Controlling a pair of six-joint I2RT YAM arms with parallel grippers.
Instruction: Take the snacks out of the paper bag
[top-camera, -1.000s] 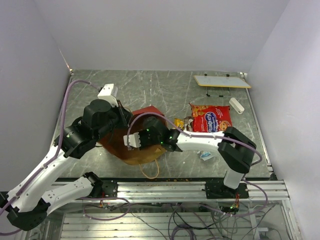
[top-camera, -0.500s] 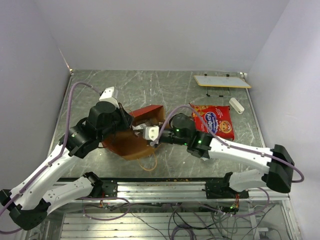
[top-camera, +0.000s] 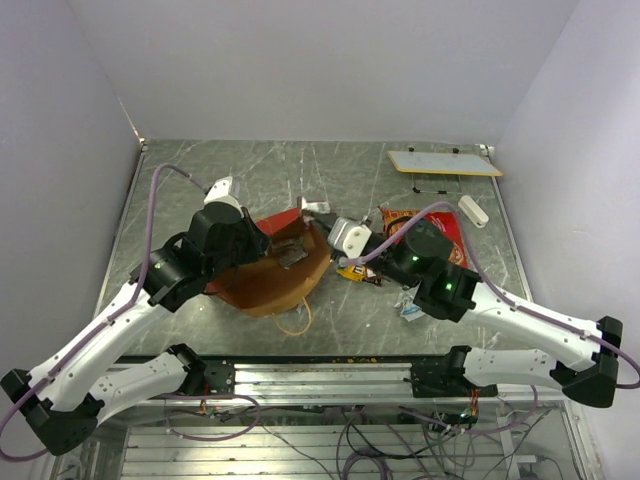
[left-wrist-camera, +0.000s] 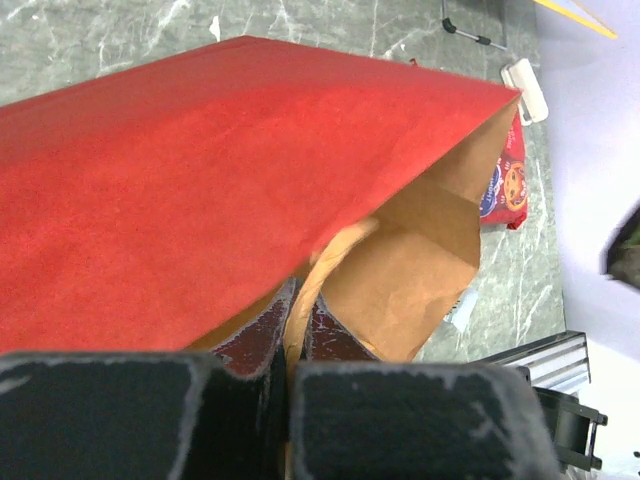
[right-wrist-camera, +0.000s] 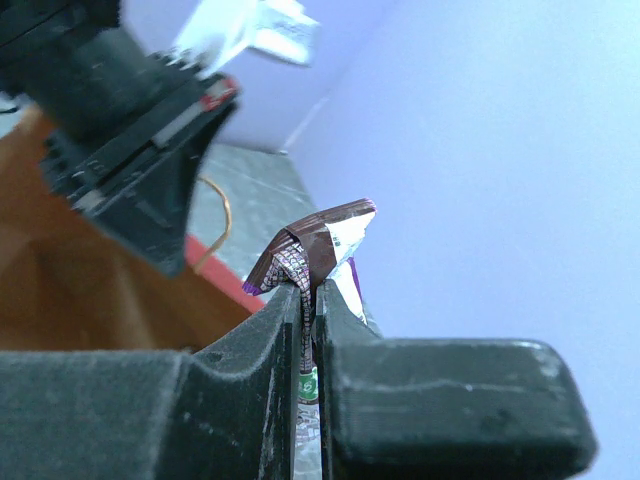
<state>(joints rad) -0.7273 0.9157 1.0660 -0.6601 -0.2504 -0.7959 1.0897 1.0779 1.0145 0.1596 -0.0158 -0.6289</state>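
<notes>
Other snacks lie by the yellow-orange packet (top-camera: 352, 270), so my right gripper will next move toward the right in the top view, tip down, lower to the packet and let go of the wrapper there.
The paper bag (top-camera: 262, 288), red outside and brown inside, lies with its mouth toward the right. My left gripper (top-camera: 268, 240) is shut on its tan twisted handle (left-wrist-camera: 296, 312), with the red wall (left-wrist-camera: 200, 170) spreading above the fingers. Just past the bag's mouth my right gripper (top-camera: 320, 217) is raised off the table. It is shut on a small brown-and-silver snack wrapper (right-wrist-camera: 322, 238). The big red snack packet (top-camera: 447, 232) lies on the table, partly behind the right arm. A yellow-orange packet (top-camera: 352, 270) and a little silvery wrapper (top-camera: 410, 312) lie nearby.
A flat white board (top-camera: 443, 162) sits at the back right, and a small white cylinder (top-camera: 472, 211) lies beside the red packet. One tan bag handle (top-camera: 296, 326) loops toward the near edge. White walls close in the table on three sides.
My right gripper has come out of the bag's mouth and moved right and up with the small wrapper. The right arm has swung out to the right. The left arm still holds the bag.
</notes>
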